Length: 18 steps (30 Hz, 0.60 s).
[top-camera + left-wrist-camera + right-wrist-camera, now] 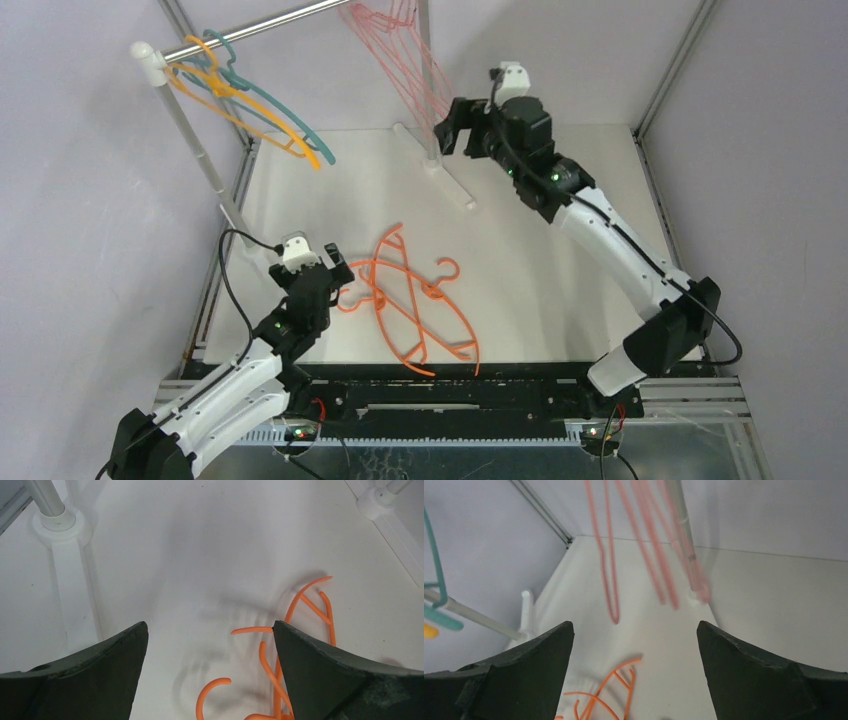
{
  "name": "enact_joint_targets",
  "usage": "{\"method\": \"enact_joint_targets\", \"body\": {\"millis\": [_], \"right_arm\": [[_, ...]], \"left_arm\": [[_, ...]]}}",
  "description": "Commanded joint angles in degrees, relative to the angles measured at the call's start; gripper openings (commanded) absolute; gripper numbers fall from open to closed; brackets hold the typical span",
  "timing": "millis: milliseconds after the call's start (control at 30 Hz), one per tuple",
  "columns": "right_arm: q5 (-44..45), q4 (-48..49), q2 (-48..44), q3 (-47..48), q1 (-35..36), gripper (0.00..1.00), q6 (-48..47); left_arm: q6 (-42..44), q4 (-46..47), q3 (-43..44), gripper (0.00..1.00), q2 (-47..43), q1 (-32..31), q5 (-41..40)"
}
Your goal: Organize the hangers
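Note:
The orange hanger's outer curved arm (pixel 462 317) lies below and back, clear of crossing wires, so my right gripper tilts downward and descends back onto it next.
Bright orange hangers (pixel 415 300) lie tangled on the white table in front of the arms. My left gripper (pixel 338 272) stands open just left of them; in the left wrist view an orange hook (pixel 212 692) curls between the fingers, touching neither, and more orange wire (pixel 300 605) runs past the right finger. Pale pink hangers (pixel 395 50) hang from the rail at the back. My right gripper (pixel 450 128) is raised beside them, open and holding nothing; its view shows the pink hangers (pixel 606 555) ahead and the orange hangers (pixel 616 680) below. Teal and yellow-orange hangers (pixel 250 105) hang at the rail's left end.
A silver rail (pixel 270 25) spans the back on white posts (pixel 190 130) with flat white feet (pixel 445 175) on the table. Grey walls and metal frame bars close in the left, back and right sides. The left post's base (pixel 57 522) is close ahead of the left gripper.

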Motion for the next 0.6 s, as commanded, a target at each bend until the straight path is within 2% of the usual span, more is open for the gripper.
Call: {"method": "enact_joint_targets", "body": {"millis": [0,167,300,467,567], "right_arm": [[21.19,-5.98,-7.42,-1.38,9.96,1.0,-11.84],[22.27,-8.78,-13.38,-10.7,18.58,1.0,-10.28],[28.03,-10.74,-16.3,-19.67,28.44,0.97,-7.46],[27.77,-14.55,-12.37,-27.04,36.35,0.86,-0.09],[28.54,-16.18,-7.42,-27.86,39.93,0.84,2.71]], "left_arm": [[0.38,1.21,1.58,1.0,0.1,0.21,-1.18],[0.28,1.21,1.81,0.99,1.28,0.21,-1.73],[0.15,0.86,2.28,0.99,2.37,0.21,-2.0],[-0.38,0.26,2.56,1.0,3.17,0.21,-2.64],[-1.22,-0.15,2.44,0.99,3.29,0.3,-2.71]]}}
